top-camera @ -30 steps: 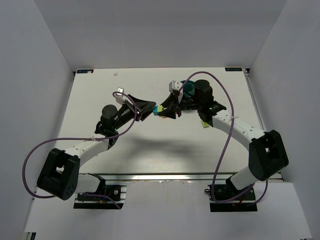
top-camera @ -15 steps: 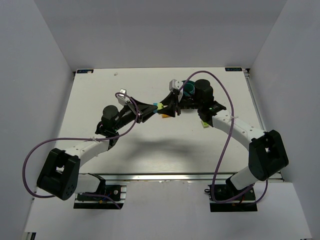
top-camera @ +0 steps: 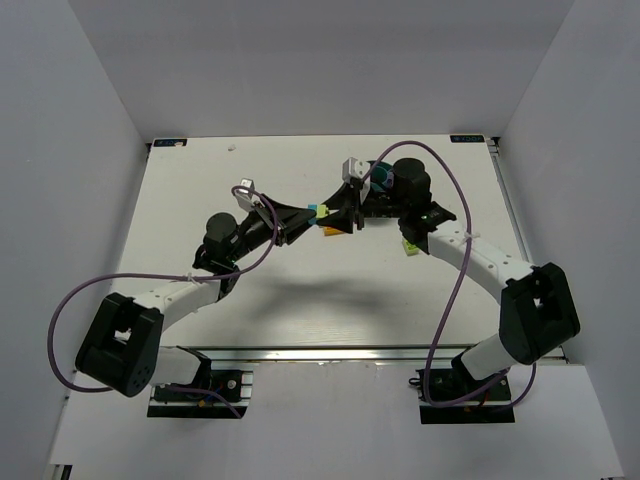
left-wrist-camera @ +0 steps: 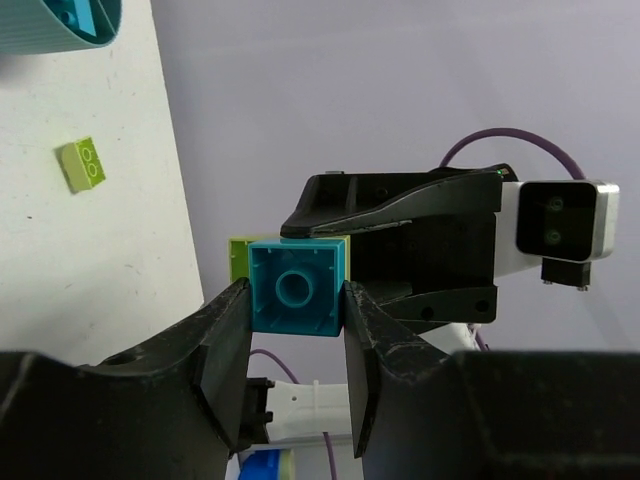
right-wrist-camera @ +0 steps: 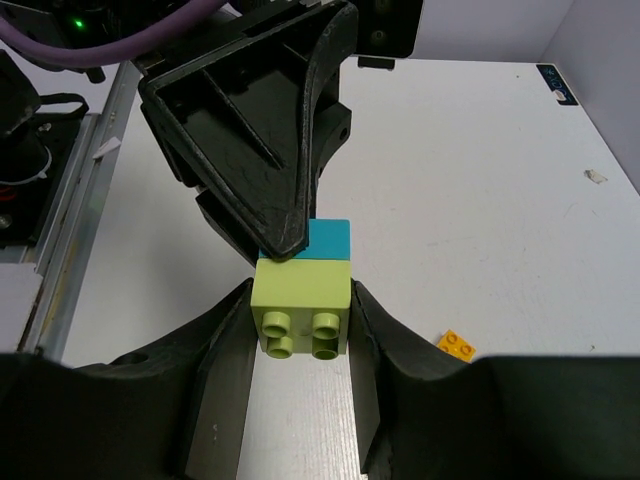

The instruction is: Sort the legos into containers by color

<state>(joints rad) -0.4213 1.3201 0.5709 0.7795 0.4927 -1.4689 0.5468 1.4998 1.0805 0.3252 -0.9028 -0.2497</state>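
Note:
The teal bowl lies to its right in the top view, so my right gripper next pulls outward from the cyan brick over the bowl and releases.
A cyan brick [left-wrist-camera: 296,290] and a lime green brick [right-wrist-camera: 302,300] are stuck together and held in the air between both grippers [top-camera: 318,211]. My left gripper [left-wrist-camera: 296,302] is shut on the cyan brick. My right gripper [right-wrist-camera: 300,305] is shut on the lime green brick. The two grippers face each other tip to tip above the table's middle. The teal bowl [top-camera: 380,178] lies behind the right gripper, mostly hidden by the arm; its rim shows in the left wrist view [left-wrist-camera: 60,25]. An orange brick [top-camera: 328,231] lies on the table under the grippers.
A loose lime green brick [top-camera: 409,247] lies on the table beside the right forearm; it also shows in the left wrist view [left-wrist-camera: 82,163]. The orange brick [right-wrist-camera: 456,344] shows in the right wrist view too. White walls enclose the table on three sides.
Both grippers and the joined bricks have shifted slightly to the right. The orange brick beneath them now shows more plainly.

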